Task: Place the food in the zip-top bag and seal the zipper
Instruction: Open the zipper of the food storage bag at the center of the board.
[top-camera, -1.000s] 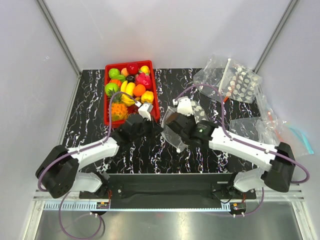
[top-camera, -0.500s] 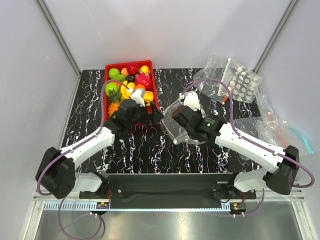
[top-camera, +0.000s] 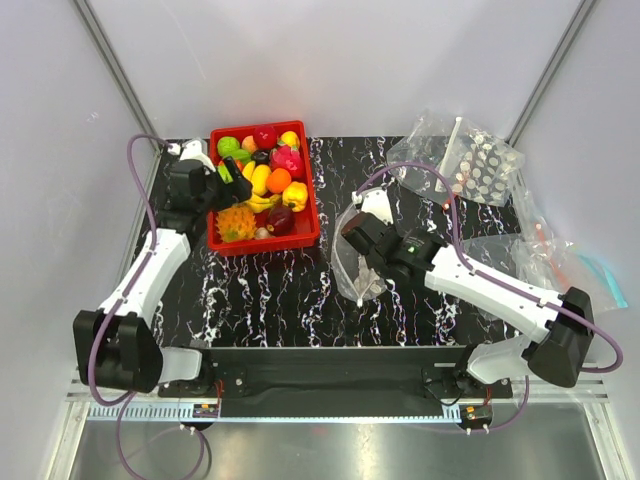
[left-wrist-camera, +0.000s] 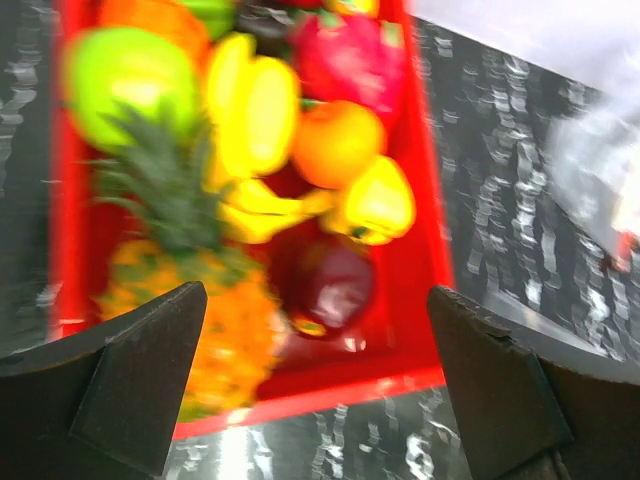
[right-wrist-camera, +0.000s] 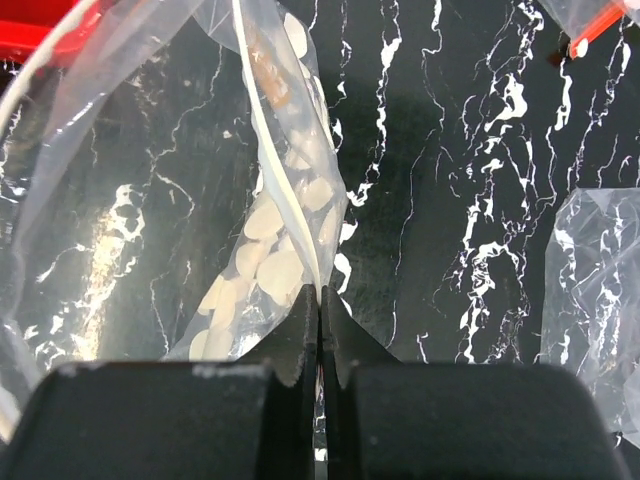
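Observation:
Next, my left gripper moves down and toward the left in the wrist view onto the pineapple's green top, since its leaves are narrower than the pineapple's body.
The food lies in a red tray: an orange pineapple with green leaves at its front, a yellow bell pepper on its right side. My left gripper stands open over the tray's left part, nothing between its fingers. The zip-top bag, clear with white dots, hangs right of the tray. My right gripper is shut on the bag's edge at the pale zipper. No food shows inside the bag.
The tray also holds several other toy fruits, among them a green apple, an orange and a dark red fruit. Other clear bags lie at the back right and along the right edge.
My left gripper has opened and swung from beside the bag, at the tray's front right corner, back to the tray's left side. The right gripper has stayed shut on the bag, which now hangs narrower.

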